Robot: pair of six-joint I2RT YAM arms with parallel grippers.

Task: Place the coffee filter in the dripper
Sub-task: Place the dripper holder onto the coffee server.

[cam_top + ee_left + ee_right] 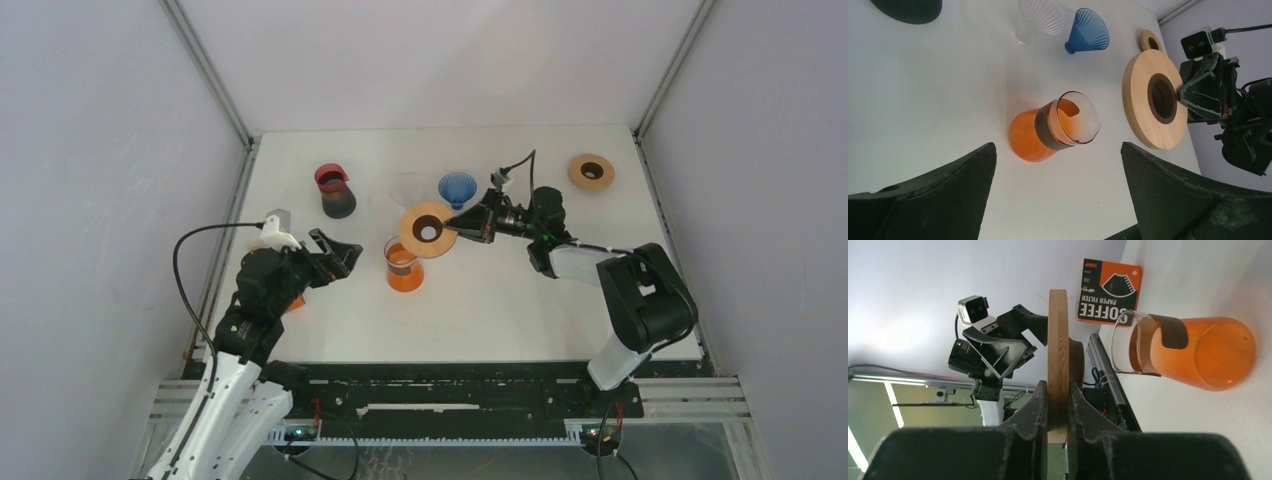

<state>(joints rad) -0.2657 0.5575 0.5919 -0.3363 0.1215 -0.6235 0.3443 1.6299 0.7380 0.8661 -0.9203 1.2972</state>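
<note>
My right gripper moves to the left in the top view next, then down to release, since the wooden ring hangs off-center above the carafe's open rim (pixel 399 251) (pixel 1126 343).
My right gripper (pixel 465 225) is shut on the edge of a wooden ring holder (pixel 428 229) and holds it tilted in the air, just above the orange glass carafe (pixel 403 268). In the right wrist view the ring (pixel 1058 350) stands edge-on between the fingers (pixel 1035 405). The blue dripper (pixel 457 188) and a clear dripper (pixel 405 190) stand behind the ring. An orange coffee filter box (pixel 1109 287) lies by the left arm; no loose filter shows. My left gripper (pixel 330 255) is open and empty, left of the carafe (pixel 1053 131).
A dark carafe with a red rim (pixel 335 190) stands at the back left. A second wooden ring (pixel 591 171) lies at the back right. The enclosure's walls close in the table on three sides.
</note>
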